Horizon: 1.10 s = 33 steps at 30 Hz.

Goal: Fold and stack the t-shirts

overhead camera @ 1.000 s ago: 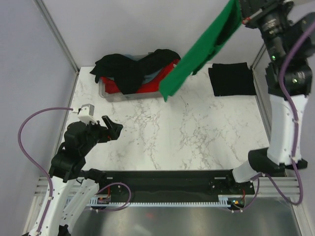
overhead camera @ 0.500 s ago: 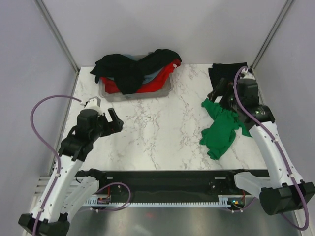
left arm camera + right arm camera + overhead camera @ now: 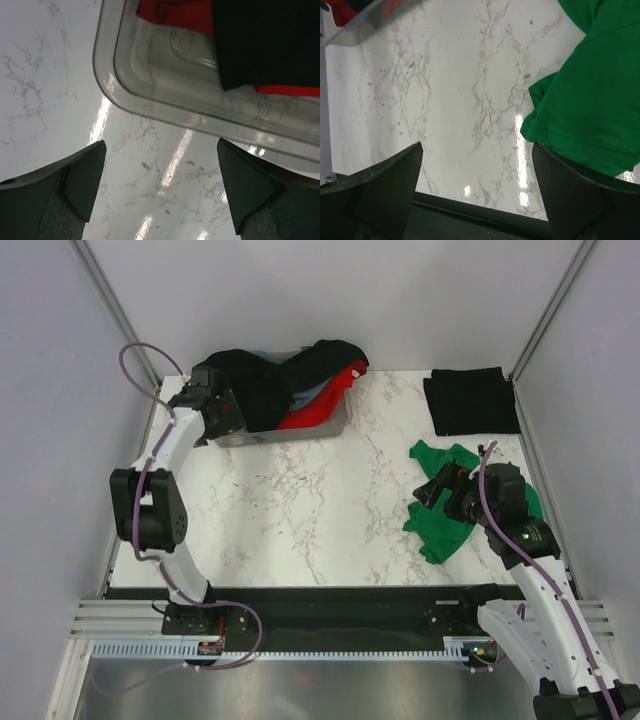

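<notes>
The left gripper next needs to go down and outward around the tub's side rim (image 3: 103, 57) at the tub's near corner, which is outward of the gripper and below it, bare of any cloth.
A bright green t-shirt (image 3: 447, 512) lies crumpled on the right side of the marble table; in the right wrist view the green t-shirt (image 3: 600, 95) is beside the right finger, not between the fingers. My right gripper (image 3: 434, 490) (image 3: 476, 147) is open and empty over the shirt's left edge. A folded black t-shirt (image 3: 470, 400) lies flat at the back right. Black t-shirts (image 3: 260, 380) (image 3: 265, 40) and a red t-shirt (image 3: 320, 405) (image 3: 175, 12) fill the tub. My left gripper (image 3: 226, 415) (image 3: 161, 146) is open and empty, just in front of the tub's left corner.
The translucent plastic tub (image 3: 345, 418) (image 3: 150, 100) stands at the back left, and its corner (image 3: 365, 27) shows in the right wrist view. Metal frame posts (image 3: 115, 310) and grey walls close in the table. A dark rail (image 3: 330, 600) runs along the near edge.
The right gripper brought the green t-shirt down from high up onto the table and let go of it. The left arm reached from the near left to the tub.
</notes>
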### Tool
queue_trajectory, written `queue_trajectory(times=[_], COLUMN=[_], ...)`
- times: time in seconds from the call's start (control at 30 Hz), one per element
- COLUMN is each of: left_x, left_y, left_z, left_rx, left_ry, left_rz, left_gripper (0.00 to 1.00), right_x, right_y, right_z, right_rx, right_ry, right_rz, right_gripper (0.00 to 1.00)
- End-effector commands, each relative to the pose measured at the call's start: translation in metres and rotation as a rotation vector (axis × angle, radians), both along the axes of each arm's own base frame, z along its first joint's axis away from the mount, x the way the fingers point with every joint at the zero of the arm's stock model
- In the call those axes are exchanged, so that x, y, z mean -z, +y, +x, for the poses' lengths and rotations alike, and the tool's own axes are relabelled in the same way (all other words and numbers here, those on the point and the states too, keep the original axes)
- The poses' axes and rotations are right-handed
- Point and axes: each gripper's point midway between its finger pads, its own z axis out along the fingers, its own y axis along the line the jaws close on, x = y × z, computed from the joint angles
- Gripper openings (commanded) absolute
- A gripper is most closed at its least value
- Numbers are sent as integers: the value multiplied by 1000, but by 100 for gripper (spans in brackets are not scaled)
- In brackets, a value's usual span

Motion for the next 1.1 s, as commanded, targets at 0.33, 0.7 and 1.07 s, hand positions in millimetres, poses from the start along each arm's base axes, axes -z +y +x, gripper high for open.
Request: queue_trajectory(times=[0.33, 0.7, 1.07], left_x=[43, 81, 76], left_y=[79, 81, 93], left_z=[84, 64, -131], left_rx=[-84, -117, -725], left_ry=[73, 167, 181], left_rz=[154, 98, -384], left_gripper=[97, 2, 2], right_x=[9, 10, -9], right_y=[16, 18, 19], right_z=[-7, -10, -28], right_rx=[-109, -118, -118], right_ry=[-9, -12, -23], right_rz=[32, 48, 87], right_gripper=[98, 98, 98])
